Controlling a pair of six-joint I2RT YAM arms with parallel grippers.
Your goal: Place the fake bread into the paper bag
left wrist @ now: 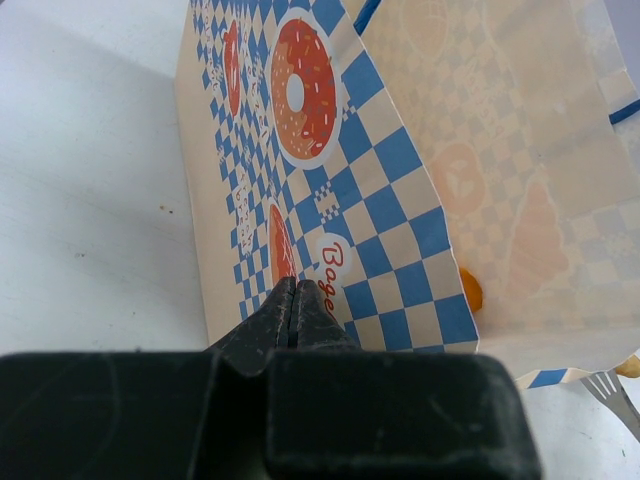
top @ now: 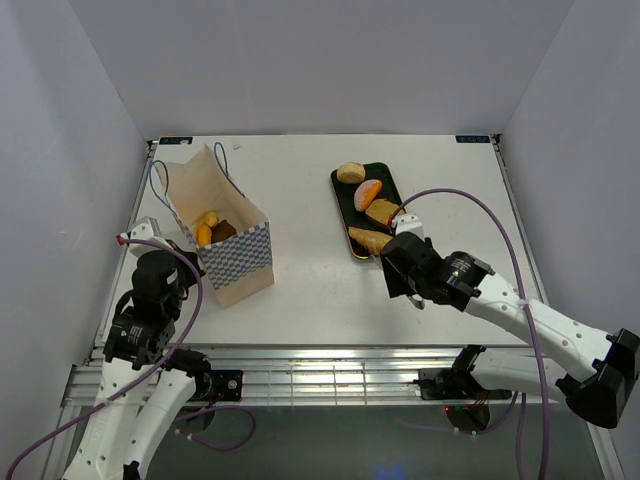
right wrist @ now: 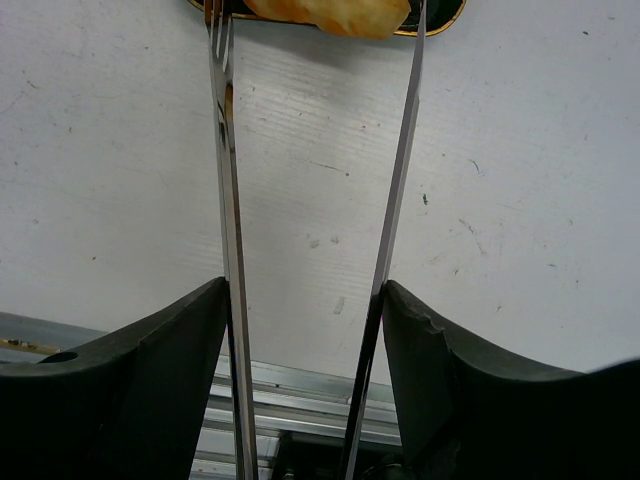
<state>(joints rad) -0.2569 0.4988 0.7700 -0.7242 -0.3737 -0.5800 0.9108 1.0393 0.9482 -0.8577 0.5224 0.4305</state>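
Note:
The right gripper edges outward toward the golden piece (right wrist: 345,14) next and squeezes shut on the metal tongs (right wrist: 228,180), since the tongs' spread arms already reach along both sides of the piece.
The paper bag (top: 238,258) stands open at the left of the table, with fake bread pieces (top: 207,228) inside. More fake bread lies on a dark tray (top: 343,197): a round bun (top: 350,172), an orange piece (top: 368,194) and a long loaf (top: 368,239). My right gripper (top: 395,262) sits just in front of the tray, shut on metal tongs (right wrist: 228,180). The tongs' two arms stand apart on either side of a golden piece (right wrist: 330,14). My left gripper (left wrist: 293,290) is shut, its tips against the bag's checkered side (left wrist: 400,200).
White walls enclose the table on three sides. The table's near edge and a metal rail (top: 330,365) run just behind the right gripper. The bag's blue string handles (top: 160,180) hang over its rim.

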